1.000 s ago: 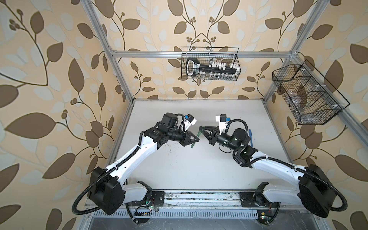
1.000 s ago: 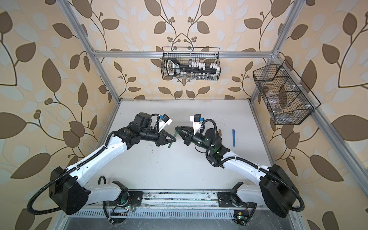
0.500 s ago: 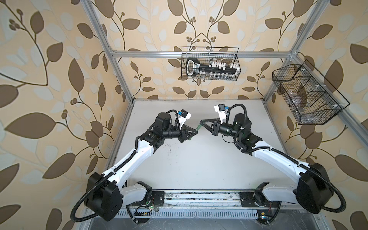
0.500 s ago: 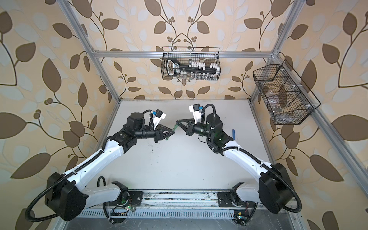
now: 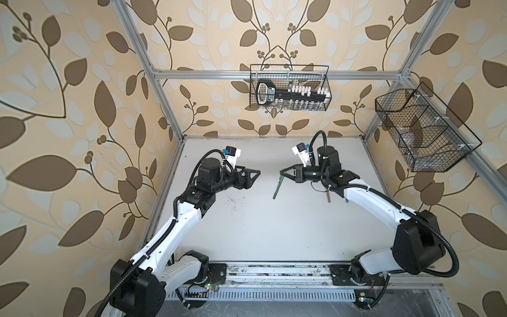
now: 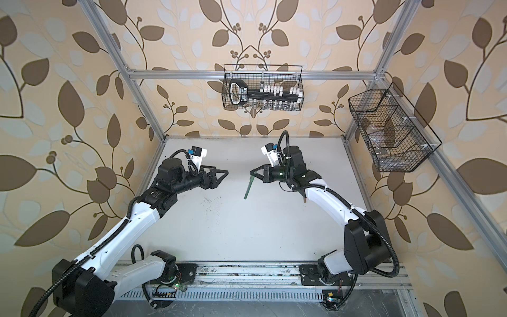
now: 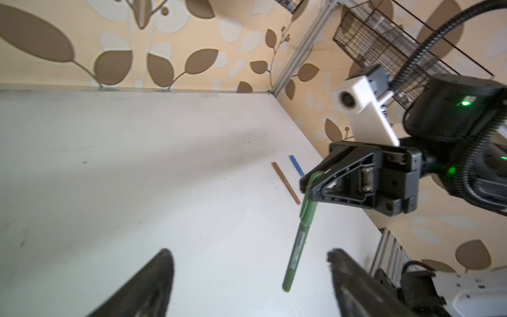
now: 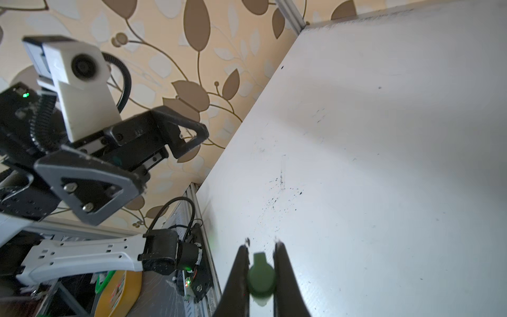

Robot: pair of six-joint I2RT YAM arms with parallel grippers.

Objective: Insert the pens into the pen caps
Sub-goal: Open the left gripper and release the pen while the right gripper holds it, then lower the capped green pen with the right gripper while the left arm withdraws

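The green pen (image 5: 277,187) sits inside the cap, so my right gripper needs to tilt, move down to the bare tabletop beside the tan-brown pen (image 5: 328,197) below it and release the cap.
My right gripper (image 5: 282,172) (image 6: 252,172) is shut on the dark green pen cap (image 7: 309,196) (image 8: 260,277). The green pen (image 5: 277,187) (image 6: 248,188) (image 7: 297,248) sits in that cap and hangs slanting down toward the white table. My left gripper (image 5: 258,173) (image 6: 226,173) (image 7: 249,254) stands open and empty, a short way left of the pen and apart from it. A tan-brown pen (image 5: 328,197) (image 7: 286,183) and a blue pen (image 5: 346,201) (image 7: 296,165) lie on the table by the right arm. No loose caps show.
A wire basket (image 5: 289,87) with tools hangs on the back wall, and another wire basket (image 5: 422,131) on the right wall. The metal rail (image 5: 274,277) with both arm bases runs along the front edge. Ink specks (image 8: 279,189) dot the tabletop.
The left gripper has opened, let go of the green pen and drawn back to the left. The right gripper has moved right and back, keeping the pen by its cap.
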